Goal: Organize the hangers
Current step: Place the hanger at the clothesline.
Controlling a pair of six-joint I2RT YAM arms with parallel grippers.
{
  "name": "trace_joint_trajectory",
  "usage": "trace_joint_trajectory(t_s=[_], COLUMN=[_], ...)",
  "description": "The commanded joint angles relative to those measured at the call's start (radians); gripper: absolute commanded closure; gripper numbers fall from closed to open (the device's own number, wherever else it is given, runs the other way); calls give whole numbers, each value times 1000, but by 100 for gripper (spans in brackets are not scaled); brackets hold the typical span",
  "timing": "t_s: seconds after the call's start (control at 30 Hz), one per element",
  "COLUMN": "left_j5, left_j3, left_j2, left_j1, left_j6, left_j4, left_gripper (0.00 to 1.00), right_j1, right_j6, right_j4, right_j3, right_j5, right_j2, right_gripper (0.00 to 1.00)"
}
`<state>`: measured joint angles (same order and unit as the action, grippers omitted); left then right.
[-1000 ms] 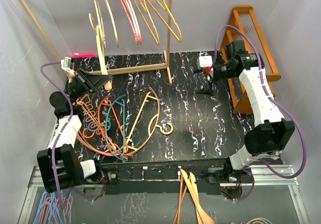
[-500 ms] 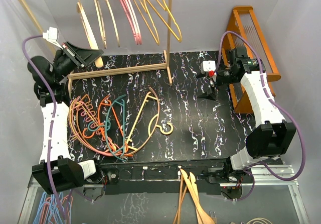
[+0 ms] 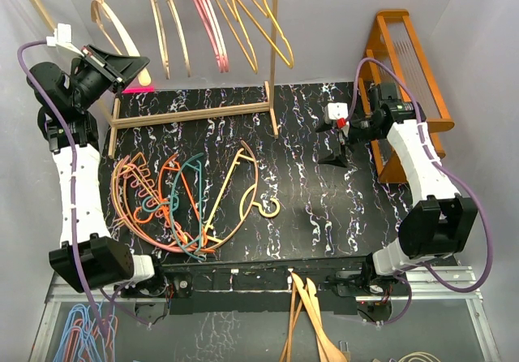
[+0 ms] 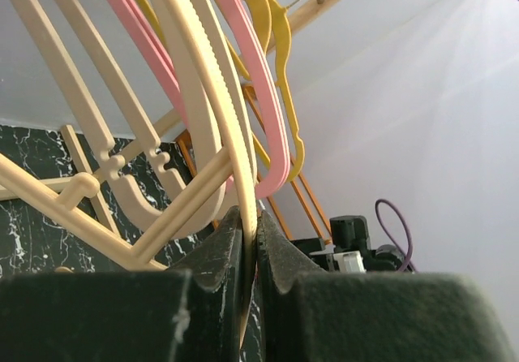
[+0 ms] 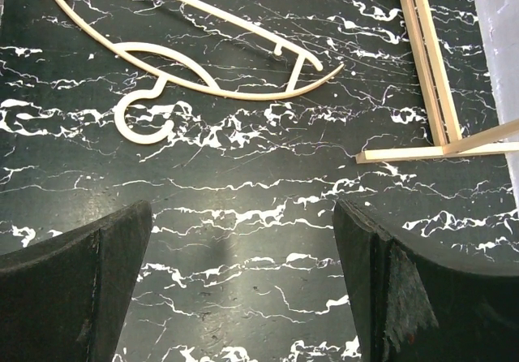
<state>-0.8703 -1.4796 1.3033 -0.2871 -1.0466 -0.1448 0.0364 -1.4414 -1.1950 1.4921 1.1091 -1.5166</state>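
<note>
My left gripper holds the tan hanger and will carry it along the rack's bar toward the hanging tan pair (image 3: 165, 28). It will then release the hanger beside them, because that pair has the same color.
My left gripper (image 3: 139, 66) is raised at the far left, shut on a tan hanger (image 3: 112, 19) held up near the rack's rail. In the left wrist view the tan hanger's curved shoulder (image 4: 217, 86) is pinched between the jaws (image 4: 250, 240). Tan, pink (image 3: 203, 13) and yellow hangers (image 3: 259, 17) hang from the rack. A pile of orange, pink, teal and yellow hangers (image 3: 182, 196) lies on the black marbled table (image 3: 324, 208), with a tan hanger (image 5: 211, 78) at its right side. My right gripper (image 3: 334, 152) is open and empty over the table at the right.
The wooden rack's base bar (image 3: 195, 112) and post (image 3: 273, 53) stand at the back. An orange wooden stand (image 3: 409, 62) is at the right. Light wooden hangers (image 3: 308, 317) and blue-pink wire hangers (image 3: 77, 333) lie below the table's near edge.
My left arm has lifted the tan hanger up and to the left, from near the rack's base to the rail. My right gripper has shifted slightly.
</note>
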Motion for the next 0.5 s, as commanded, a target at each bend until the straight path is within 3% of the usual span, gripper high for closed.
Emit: trace_joint_trajectory(t_s=[0.0,0.47], left_j5=[-16,-43], left_j3=[-85,-142], left_j2=[17,44], left_j1=[-7,1], left_j6=[-77,-101], left_j4=[-77,-109], left_gripper=[100,100], right_j1=[-6,-5], right_j6=[63,134], right_j4=[79,147], right_j3=[-21,-57], right_j5=[12,-13], right_j2=[65,88], right_gripper=[2,2])
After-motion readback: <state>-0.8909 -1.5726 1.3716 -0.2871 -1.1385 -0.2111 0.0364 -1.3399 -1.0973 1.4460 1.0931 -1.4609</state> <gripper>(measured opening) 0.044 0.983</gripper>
